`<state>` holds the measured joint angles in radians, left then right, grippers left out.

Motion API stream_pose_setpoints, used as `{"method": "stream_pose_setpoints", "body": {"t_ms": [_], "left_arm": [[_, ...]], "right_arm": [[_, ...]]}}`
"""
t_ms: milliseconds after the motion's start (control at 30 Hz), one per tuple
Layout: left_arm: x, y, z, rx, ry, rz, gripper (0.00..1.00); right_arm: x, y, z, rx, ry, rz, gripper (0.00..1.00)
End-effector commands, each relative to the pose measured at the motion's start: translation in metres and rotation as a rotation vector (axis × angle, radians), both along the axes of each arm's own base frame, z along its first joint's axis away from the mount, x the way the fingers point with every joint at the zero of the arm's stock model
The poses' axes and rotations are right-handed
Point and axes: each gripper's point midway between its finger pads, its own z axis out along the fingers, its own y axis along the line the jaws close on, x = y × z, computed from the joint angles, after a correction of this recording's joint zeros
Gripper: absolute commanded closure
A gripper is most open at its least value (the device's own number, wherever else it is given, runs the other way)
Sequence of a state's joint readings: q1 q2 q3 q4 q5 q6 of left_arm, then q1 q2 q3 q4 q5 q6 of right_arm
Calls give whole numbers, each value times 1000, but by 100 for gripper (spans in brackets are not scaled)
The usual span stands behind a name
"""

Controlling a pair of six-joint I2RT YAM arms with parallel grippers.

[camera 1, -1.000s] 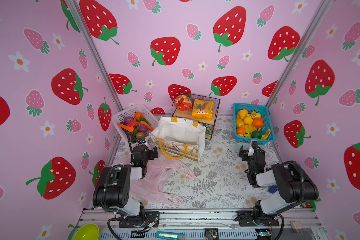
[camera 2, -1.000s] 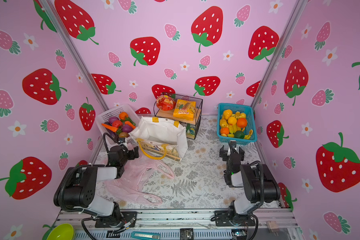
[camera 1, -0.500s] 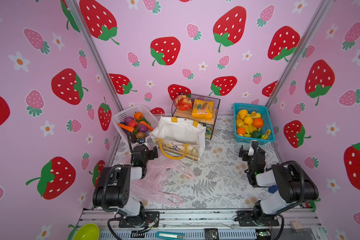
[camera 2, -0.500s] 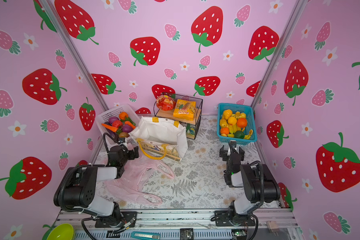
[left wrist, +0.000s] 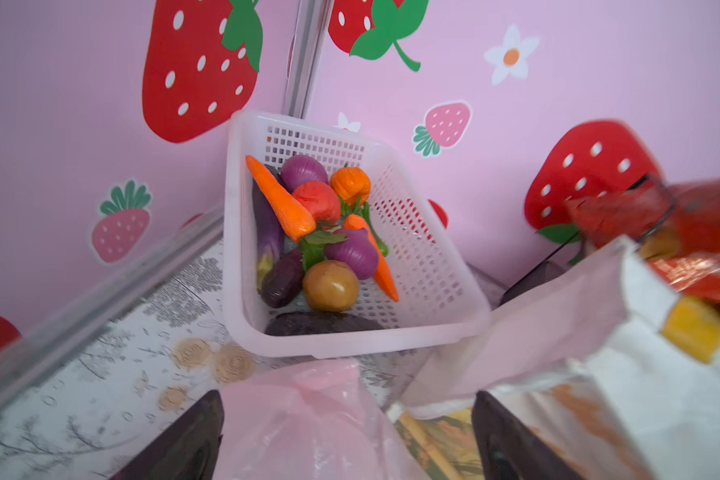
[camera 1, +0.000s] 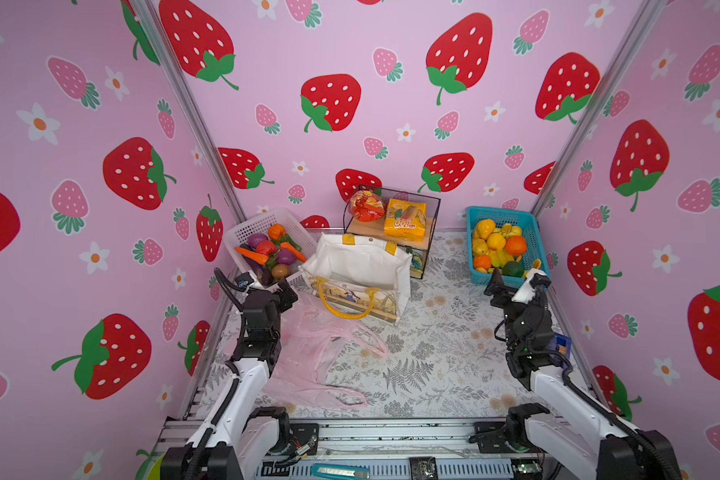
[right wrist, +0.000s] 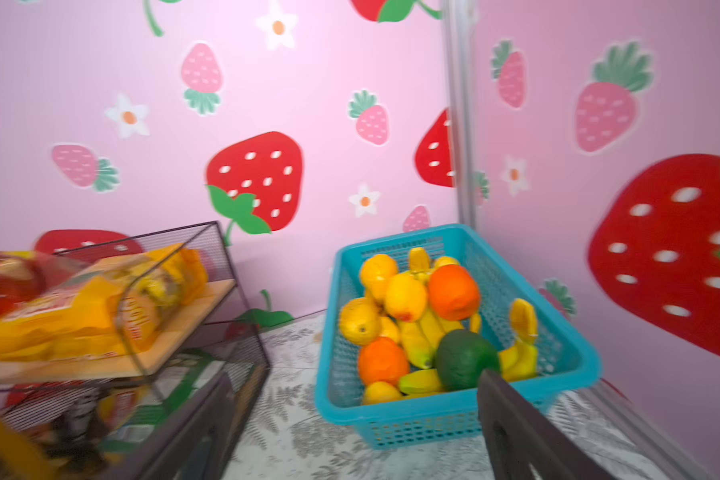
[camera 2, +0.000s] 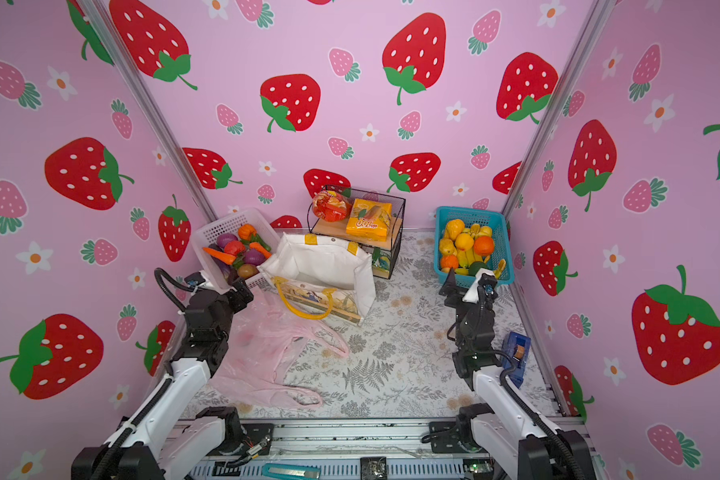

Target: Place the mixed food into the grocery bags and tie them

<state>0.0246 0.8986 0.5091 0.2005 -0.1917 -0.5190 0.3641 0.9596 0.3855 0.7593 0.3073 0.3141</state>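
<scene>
The tote's rim stands nearest my left gripper, so my left gripper will move across toward the tote, open and turning, and onto its rim (camera 1: 311,259) (left wrist: 608,340) beside the white basket.
The mixed food is in three places. Toy vegetables (camera 1: 269,251) (left wrist: 316,232) fill a white basket at the back left, and a red-orange packet (camera 1: 365,206) and a yellow-orange packet (camera 1: 406,220) lie on a wire rack. Of the grocery bags, the white tote (camera 1: 362,270) stands open mid-table and the pink plastic bag (camera 1: 308,353) lies flat in front of it. My left gripper (camera 1: 267,286) (left wrist: 346,424) hangs open over the pink bag's far end, just before the white basket. My right gripper (camera 1: 514,286) (right wrist: 350,415) is open and empty in front of the blue basket.
A blue basket (camera 1: 470,249) of fruit sits at the back right. The wire rack (camera 1: 431,232) stands behind the tote. A blue tape dispenser (camera 2: 516,353) lies by the right arm. Pink walls close in on three sides.
Both arms have unfolded from their tucked pose, carrying the grippers slightly up and toward the back. Nothing was taken hold of.
</scene>
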Motion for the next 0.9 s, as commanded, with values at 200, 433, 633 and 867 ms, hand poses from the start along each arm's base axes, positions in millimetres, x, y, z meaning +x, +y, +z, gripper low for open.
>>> {"method": "stream_pose_setpoints", "body": {"t_ms": [200, 433, 633, 867], "left_arm": [[-19, -106, 30, -303, 165, -306, 11], [9, -140, 15, -255, 288, -380, 10], [44, -138, 13, -136, 322, -354, 13], [70, -144, -6, -141, 357, -359, 45]], "right_arm": [[-15, 139, -5, -183, 168, 463, 5], [-10, 147, -1, -180, 135, 475, 4], [-12, 143, -17, -199, 165, 465, 3], [-15, 134, -31, -216, 199, 429, 1]]}}
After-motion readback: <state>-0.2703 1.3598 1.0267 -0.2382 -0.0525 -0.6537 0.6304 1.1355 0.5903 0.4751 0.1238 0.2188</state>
